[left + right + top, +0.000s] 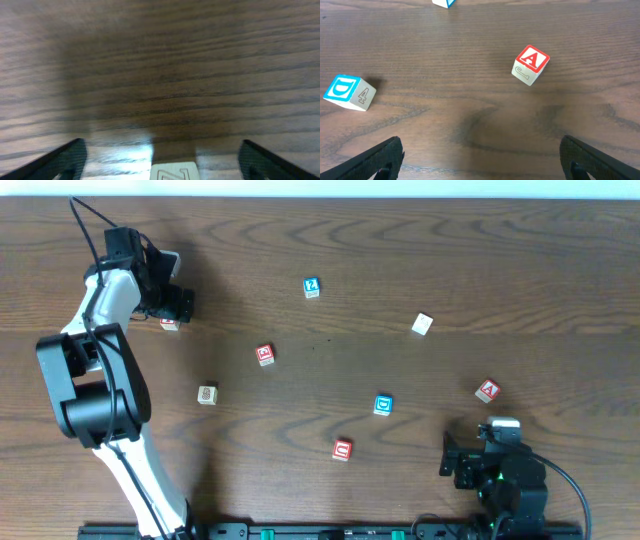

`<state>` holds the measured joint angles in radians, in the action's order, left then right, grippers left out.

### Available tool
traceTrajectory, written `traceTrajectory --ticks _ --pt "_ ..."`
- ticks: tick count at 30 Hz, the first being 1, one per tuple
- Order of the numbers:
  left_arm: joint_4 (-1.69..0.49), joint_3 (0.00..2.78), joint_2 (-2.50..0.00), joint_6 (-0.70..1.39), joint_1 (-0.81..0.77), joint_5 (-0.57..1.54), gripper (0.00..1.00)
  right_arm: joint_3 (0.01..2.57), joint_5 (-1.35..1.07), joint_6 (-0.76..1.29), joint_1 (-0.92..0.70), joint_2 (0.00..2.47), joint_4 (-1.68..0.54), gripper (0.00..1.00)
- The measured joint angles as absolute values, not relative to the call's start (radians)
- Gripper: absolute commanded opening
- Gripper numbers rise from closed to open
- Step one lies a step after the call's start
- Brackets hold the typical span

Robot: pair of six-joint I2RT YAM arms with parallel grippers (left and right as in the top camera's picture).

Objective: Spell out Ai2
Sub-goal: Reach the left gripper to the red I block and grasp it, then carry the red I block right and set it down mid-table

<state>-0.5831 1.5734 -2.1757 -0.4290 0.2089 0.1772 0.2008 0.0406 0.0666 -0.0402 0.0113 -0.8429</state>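
The red-and-white block (pixel 170 324) (pixel 173 171) is below my left gripper and slightly back. I should move my left gripper down and slightly back onto it next, then close on its sides.
Several letter blocks lie scattered on the wooden table. My left gripper (pixel 178 306) is open at the far left, down at the table by a red-and-white block (pixel 170 324). In the left wrist view this block (pixel 173 171) sits between the open fingers (pixel 162 150) and shows a carved pale face. My right gripper (pixel 452 458) is open and empty at the near right (pixel 480 147). Ahead of it are a red A block (pixel 530 65) (pixel 487 391) and a blue block (pixel 349 92) (pixel 383 406) with a D and a 4.
Other blocks: blue (pixel 311 287) at the far middle, white (pixel 422 324) at the right, red (pixel 264 355) in the middle, tan (pixel 207 394) at the left, red (pixel 342 450) near the front. A blue-edged block (pixel 443 2) shows at the right wrist view's top edge.
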Motion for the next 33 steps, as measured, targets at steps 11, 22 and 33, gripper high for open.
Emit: traceTrajectory --ticks 11,22,33 --pt "-0.623 1.573 -2.183 -0.419 0.21 0.136 0.61 0.201 0.04 0.067 -0.04 0.011 -0.843 0.99" --pt "-0.632 1.573 -2.183 -0.419 0.21 0.111 0.48 0.201 0.041 0.067 -0.04 0.011 -0.843 0.99" --pt "-0.692 1.579 -2.183 -0.416 0.21 0.112 0.38 0.201 0.04 0.067 -0.04 0.011 -0.843 0.99"
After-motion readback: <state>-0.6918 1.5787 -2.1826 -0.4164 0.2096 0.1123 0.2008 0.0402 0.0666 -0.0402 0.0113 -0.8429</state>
